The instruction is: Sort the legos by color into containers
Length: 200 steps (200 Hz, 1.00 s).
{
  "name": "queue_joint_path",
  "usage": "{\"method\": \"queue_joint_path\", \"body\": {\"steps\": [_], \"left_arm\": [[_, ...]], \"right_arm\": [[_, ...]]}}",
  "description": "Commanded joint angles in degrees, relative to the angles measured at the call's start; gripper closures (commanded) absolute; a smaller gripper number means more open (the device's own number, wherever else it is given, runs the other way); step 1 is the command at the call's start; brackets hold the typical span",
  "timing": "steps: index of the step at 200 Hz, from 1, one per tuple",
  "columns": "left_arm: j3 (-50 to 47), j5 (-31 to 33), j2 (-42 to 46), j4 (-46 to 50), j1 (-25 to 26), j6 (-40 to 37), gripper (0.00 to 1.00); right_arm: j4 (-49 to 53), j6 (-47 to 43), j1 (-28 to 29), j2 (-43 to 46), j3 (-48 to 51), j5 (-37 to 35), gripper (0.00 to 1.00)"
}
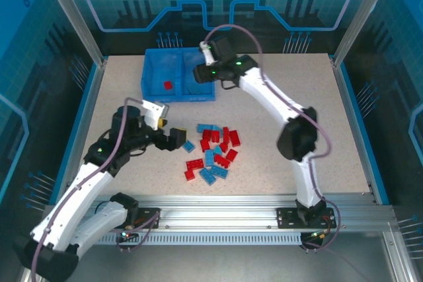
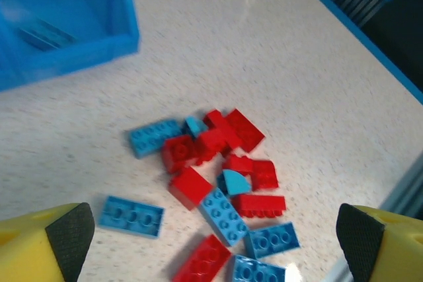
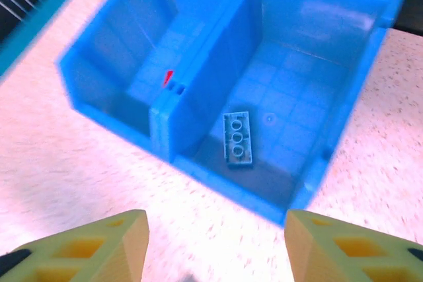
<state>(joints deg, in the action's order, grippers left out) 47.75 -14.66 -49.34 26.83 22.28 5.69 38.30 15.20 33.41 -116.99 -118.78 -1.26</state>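
Note:
The red brick beside the blue wedge sits below between red neighbours, so my left gripper should swing over the pile next and go straight down onto it.
A loose pile of red and light blue legos lies mid-table, spread out in the left wrist view. One blue brick sits apart to the pile's left. My left gripper hovers open just left of the pile, its jaws wide around the nearest bricks and holding nothing. The blue bin has two containers. A red brick lies in the left one; a light blue brick lies underside up in the right one. My right gripper is open and empty above the bin's near right edge.
The bin's front wall and centre divider stand below the right gripper. A corner of the bin shows at the upper left of the left wrist view. Bare speckled tabletop stretches right of the pile, bounded by blue side rails.

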Motion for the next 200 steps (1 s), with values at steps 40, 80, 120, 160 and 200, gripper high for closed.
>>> {"method": "queue_joint_path", "body": {"steps": [40,80,120,160,200], "left_arm": [[12.0,16.8,-23.6,2.0,11.4,23.4,0.07],[20.9,20.4,-40.0,5.9,16.2,29.4,0.09],[27.7,23.2,-50.5,9.9,18.4,31.3,0.19],[30.8,26.5,-56.7,10.9,19.5,30.2,0.27],[32.7,26.6,-59.4,10.9,19.7,29.3,0.43]], "right_arm": [[3.1,8.9,-9.7,31.2,37.0,2.1,0.34],[4.1,12.3,-11.0,41.9,49.8,7.4,0.27],[6.3,15.1,-11.2,47.5,56.9,10.1,0.23],[7.5,15.2,-11.3,49.0,58.1,9.2,0.22],[7.4,15.0,-11.4,48.6,57.8,9.0,0.22]]}}
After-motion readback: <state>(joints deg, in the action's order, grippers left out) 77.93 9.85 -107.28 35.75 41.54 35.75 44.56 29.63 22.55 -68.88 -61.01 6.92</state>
